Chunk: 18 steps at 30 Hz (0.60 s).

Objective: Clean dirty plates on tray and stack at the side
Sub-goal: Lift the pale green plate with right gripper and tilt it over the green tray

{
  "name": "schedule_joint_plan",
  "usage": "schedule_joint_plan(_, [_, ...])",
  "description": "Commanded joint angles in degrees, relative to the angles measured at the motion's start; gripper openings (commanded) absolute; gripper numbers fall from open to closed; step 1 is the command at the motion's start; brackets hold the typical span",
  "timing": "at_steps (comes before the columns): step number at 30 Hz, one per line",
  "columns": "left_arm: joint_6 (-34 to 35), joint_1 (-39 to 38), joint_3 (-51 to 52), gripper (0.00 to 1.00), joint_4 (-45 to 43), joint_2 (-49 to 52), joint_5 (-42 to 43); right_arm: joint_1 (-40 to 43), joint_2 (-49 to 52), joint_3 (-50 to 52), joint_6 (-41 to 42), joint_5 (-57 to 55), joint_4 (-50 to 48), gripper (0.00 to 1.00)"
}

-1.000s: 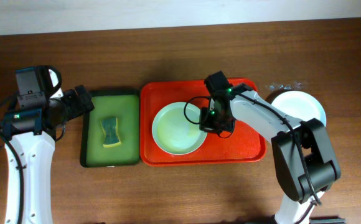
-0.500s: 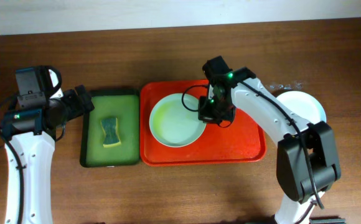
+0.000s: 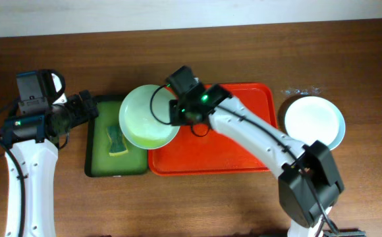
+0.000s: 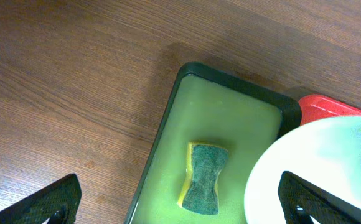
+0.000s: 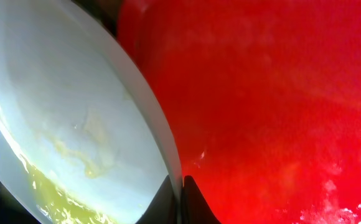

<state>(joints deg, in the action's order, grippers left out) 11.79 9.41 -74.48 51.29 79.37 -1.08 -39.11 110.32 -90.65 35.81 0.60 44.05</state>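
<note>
My right gripper holds the mint plate [image 3: 146, 116] and will next lift it, cross over, lower it onto the white plate [image 3: 314, 123], the stack's base, to its right in the overhead view, and release it.
My right gripper [image 3: 176, 113] is shut on the rim of a pale mint plate [image 3: 146, 116] and holds it above the left edge of the red tray [image 3: 244, 141] and the right part of the green tray. In the right wrist view the plate [image 5: 62, 118] shows a faint yellow smear, pinched between the fingers [image 5: 180, 190]. The plate also shows at the right of the left wrist view [image 4: 317, 168]. A white plate [image 3: 314, 123] lies on the table right of the red tray. My left gripper [image 4: 174, 202] is open and empty above the green tray's left side.
A dark green tray [image 3: 99, 158] with a yellow-green sponge [image 3: 116, 139] sits left of the red tray; the sponge shows in the left wrist view [image 4: 205, 177]. A small clear object [image 3: 300, 90] lies behind the white plate. Bare wooden table surrounds the trays.
My right arm has lifted the mint plate off the red tray and carried it left, over the green tray's right edge. The left arm has not moved.
</note>
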Motion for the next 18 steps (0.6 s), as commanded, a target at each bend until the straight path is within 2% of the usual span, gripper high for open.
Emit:
schedule_joint_plan(1, [0.76, 0.28, -0.68, 0.99, 0.04, -0.48, -0.37, -5.49, -0.35, -1.33, 2.43, -12.81, -2.01, 0.04])
schedule_joint_plan(5, [0.74, 0.28, -0.68, 0.99, 0.04, -0.48, -0.37, -12.39, -0.35, -1.36, 1.66, -28.96, -5.09, 0.04])
schedule_joint_plan(11, [0.76, 0.28, -0.68, 0.99, 0.04, -0.48, -0.37, -20.90, -0.37, -3.34, -14.10, -54.73, -11.41, 0.04])
schedule_joint_plan(13, [0.74, 0.28, -0.68, 0.99, 0.04, -0.48, -0.37, -23.65, -0.37, -4.13, -21.90, -66.73, -16.61, 0.04])
schedule_joint_plan(15, [0.76, 0.28, -0.68, 0.99, 0.04, -0.48, -0.37, -25.35, -0.37, -4.17, -31.26, -73.46, -24.28, 0.04])
schedule_joint_plan(18, [0.76, 0.28, -0.68, 0.99, 0.04, -0.48, -0.37, -26.95, -0.37, -4.17, -45.38, -75.08, -36.83, 0.04])
